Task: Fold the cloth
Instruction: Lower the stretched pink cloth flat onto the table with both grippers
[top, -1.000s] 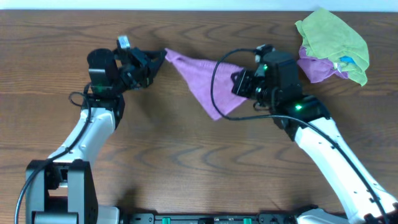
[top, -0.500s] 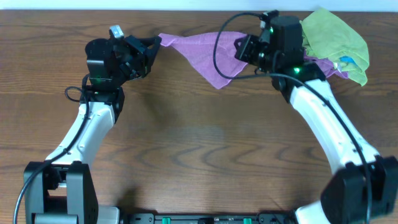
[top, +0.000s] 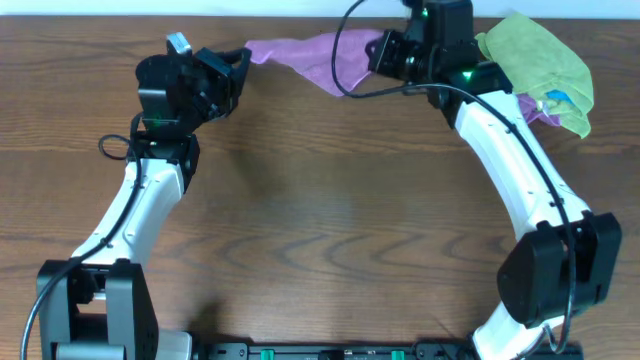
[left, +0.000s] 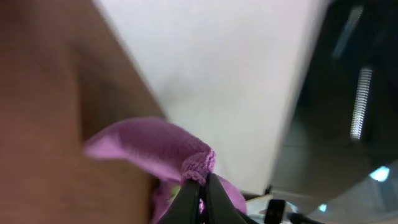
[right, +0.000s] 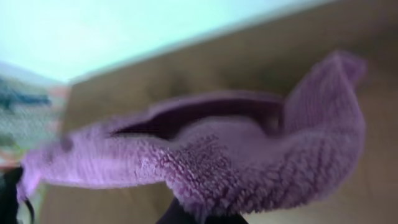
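The bare middle of the table lies below and back from the robot's right gripper, so the gripper will pull the purple corner back, lower it onto that spot and let go.
A purple cloth (top: 305, 53) hangs stretched between my two grippers at the far edge of the table. My left gripper (top: 240, 60) is shut on its left corner; the left wrist view shows the cloth (left: 155, 146) pinched between the black fingertips (left: 202, 186). My right gripper (top: 378, 50) is shut on the right corner; in the right wrist view the fuzzy cloth (right: 236, 155) spans the lower half of the frame and hides most of the fingers (right: 199, 214).
A green cloth (top: 535, 60) lies heaped at the far right corner over another purple cloth (top: 535, 108), with a small blue object (top: 556, 98) showing. The wooden table (top: 320, 230) extends toward me. The table's far edge is right behind the grippers.
Both grippers have carried the purple cloth away from me toward the table's far edge. The cloth has lifted and now hangs as a narrower band between them.
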